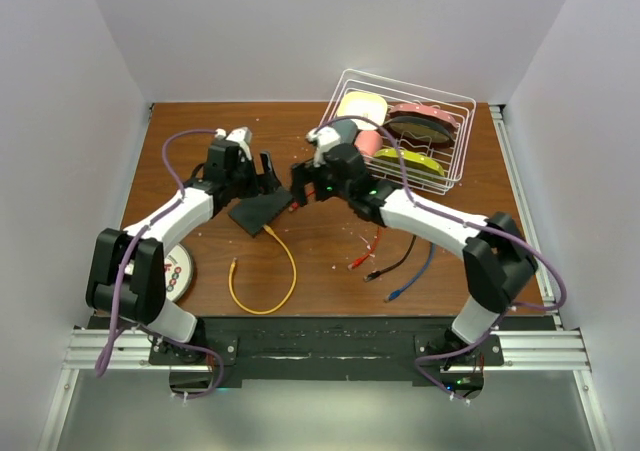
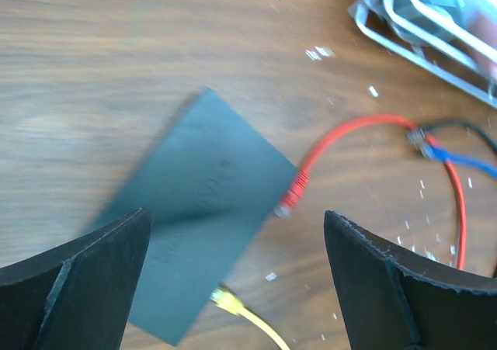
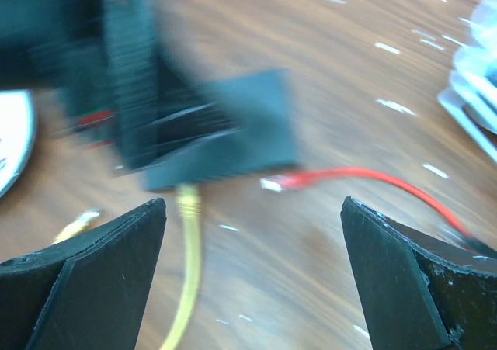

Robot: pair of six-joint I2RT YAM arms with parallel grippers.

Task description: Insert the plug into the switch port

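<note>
My left gripper is still over by the dark switch box, while the red cable's near plug lies loose beside the black cable's plug. It needs to move back and to its right in the top view next, then go down around the red plug.
The flat black switch (image 1: 260, 212) lies mid-table; it also shows in the left wrist view (image 2: 194, 202) and, blurred, in the right wrist view (image 3: 233, 133). A yellow cable (image 1: 282, 261) has its plug (image 2: 227, 299) at the switch's near edge (image 3: 187, 202). A red cable's plug (image 2: 293, 193) lies loose just beside the switch's corner (image 3: 287, 181). My left gripper (image 1: 268, 169) is open and empty above the switch (image 2: 237, 280). My right gripper (image 1: 300, 185) is open and empty next to it (image 3: 252, 272).
A white wire dish basket (image 1: 455, 161) with plates stands at the back right. Black (image 1: 400, 261) and blue (image 1: 415, 276) cables lie at the right front. A round white disc (image 1: 180, 269) sits by the left arm. Small white specks dot the wood.
</note>
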